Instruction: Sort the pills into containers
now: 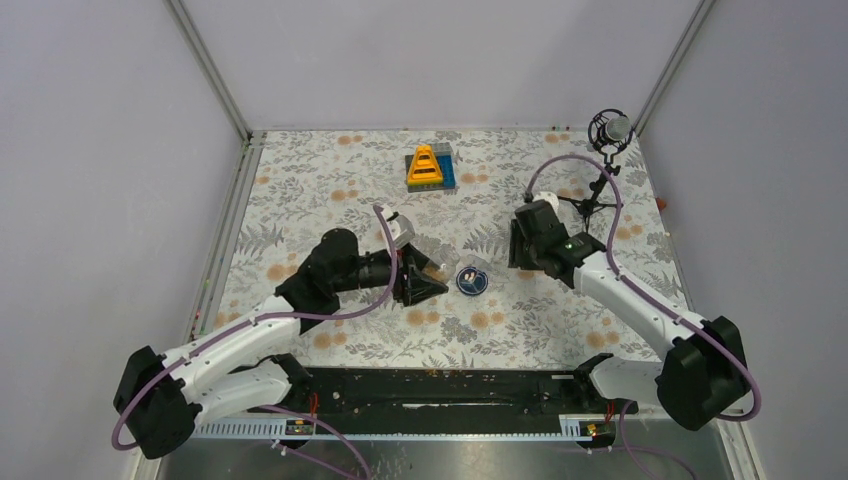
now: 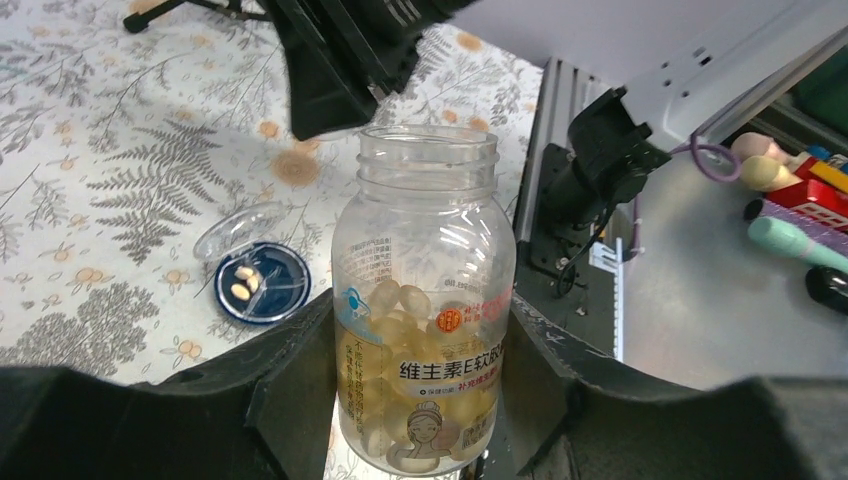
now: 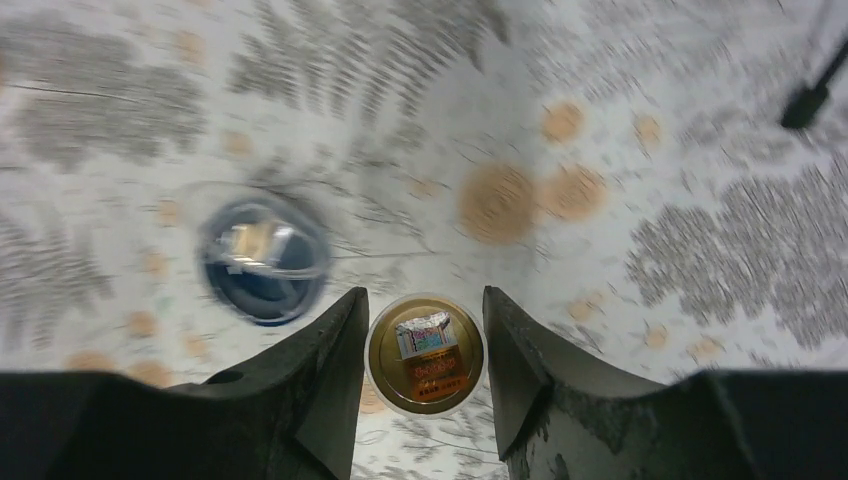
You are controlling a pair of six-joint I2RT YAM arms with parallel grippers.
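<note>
The robot will next set the round cap [image 3: 426, 353] in its right gripper down on the table next to the dark-blue dish [image 1: 472, 280], by the orange printed flowers.
My left gripper [image 2: 424, 335] is shut on a clear, uncapped pill bottle [image 2: 425, 250] with a pale printed label, holding it upright above the table. The bottle is about half full of pale yellow softgel pills [image 2: 400, 300]. In the top view this gripper [image 1: 428, 283] is just left of the small round dark-blue dish [image 1: 472, 280]. The dish [image 2: 263, 284] has a clear lid flipped open and holds two or three pale pills [image 2: 243, 283]. My right gripper [image 3: 425, 312] is shut on a round cap [image 3: 426, 353], its gold inside facing the camera. This gripper [image 1: 518, 250] is right of the dish [image 3: 265, 262].
A yellow triangular toy on a grey-blue base [image 1: 428, 166] stands at the back centre. A microphone on a small tripod [image 1: 608, 132] stands at the back right. A black rail [image 1: 450, 385] runs along the near edge. Coloured toys [image 2: 790, 200] lie off the table.
</note>
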